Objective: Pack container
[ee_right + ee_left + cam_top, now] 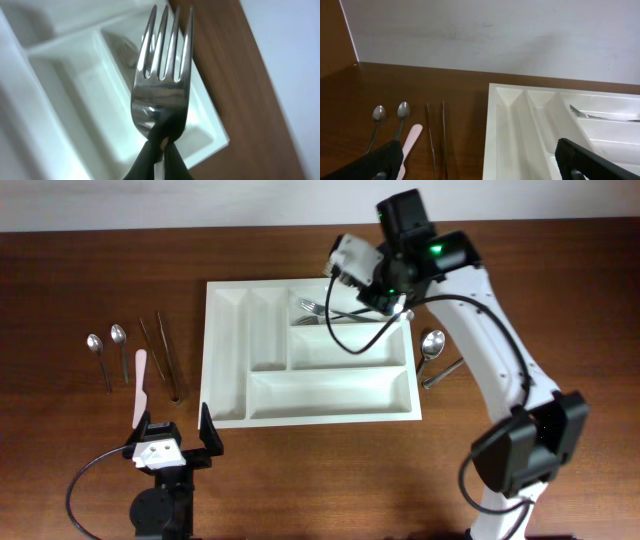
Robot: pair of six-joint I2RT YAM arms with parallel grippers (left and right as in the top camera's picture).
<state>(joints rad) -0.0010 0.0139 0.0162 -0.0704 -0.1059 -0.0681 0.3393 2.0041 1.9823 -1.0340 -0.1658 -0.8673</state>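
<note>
Other forks are already inside the tray's far section (pixel 326 311) (pixel 124 54) below my right gripper, so I will move that gripper down into it and let go of the steel fork's neck there.
A white cutlery tray (pixel 330 395) lies in the middle of the table. My right gripper (pixel 392 305) is over its top right compartment and is shut on the neck of a steel fork (pixel 162 75), tines pointing away over that compartment (pixel 200 115). Other forks (pixel 318 310) lie in the same compartment. My left gripper (pixel 175 442) is open and empty, low at the front left of the tray. In the left wrist view its fingers (pixel 480 170) frame the tray's left edge (pixel 492 130).
Two spoons (pixel 108 345), two thin metal sticks (pixel 165 358) and a pale pink knife (pixel 141 385) lie left of the tray. A spoon (pixel 432 343) and another utensil handle (pixel 442 373) lie right of it. The right arm reaches over the tray's right side.
</note>
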